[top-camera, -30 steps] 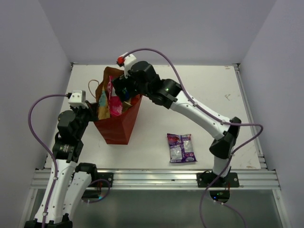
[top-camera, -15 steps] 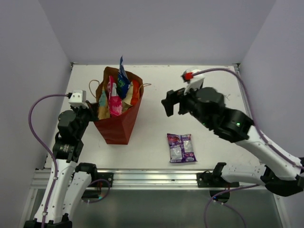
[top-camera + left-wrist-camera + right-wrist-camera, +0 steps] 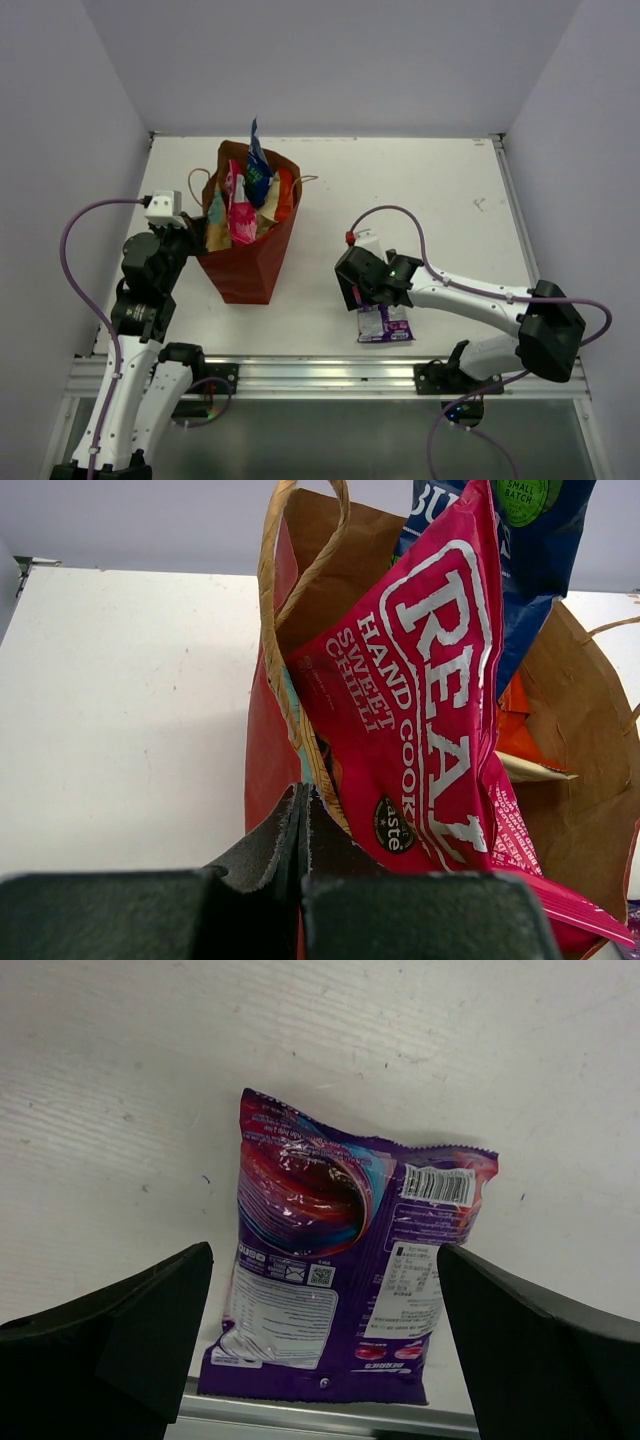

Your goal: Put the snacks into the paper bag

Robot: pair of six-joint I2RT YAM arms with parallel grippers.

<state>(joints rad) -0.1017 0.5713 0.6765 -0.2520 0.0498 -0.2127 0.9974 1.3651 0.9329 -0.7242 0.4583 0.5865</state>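
The robot will next lower its right gripper onto the middle of the purple-silver packet [image 3: 387, 323] [image 3: 335, 1270], which lies flat below, and close the open fingers, because they are on both sides of the packet.
The red paper bag [image 3: 245, 270] stands upright at the left of the table. Pink [image 3: 240, 215], blue [image 3: 258, 170] and orange-red [image 3: 285, 195] snacks stick out of its top. My left gripper [image 3: 203, 232] is shut on the bag's left rim. In the left wrist view its jaws [image 3: 303, 792] pinch the red wall [image 3: 265, 750] beside the pink packet [image 3: 420, 710]. A purple-silver packet [image 3: 387, 323] lies flat near the table's front edge. My right gripper [image 3: 352, 292] hovers just over it, open. In the right wrist view the gripper [image 3: 322, 1260] straddles that packet [image 3: 300, 1190] without touching it.
The metal rail [image 3: 330, 372] along the table's near edge runs right below the purple packet. White walls close in the left [image 3: 60, 150] and the back. A cord handle [image 3: 275, 600] loops over the bag's rim close to my left fingers.
My right arm left the bag's mouth, with the blue packet now standing in it, swung out to the right, then came down over the purple packet with its jaws wide. The left arm held still.
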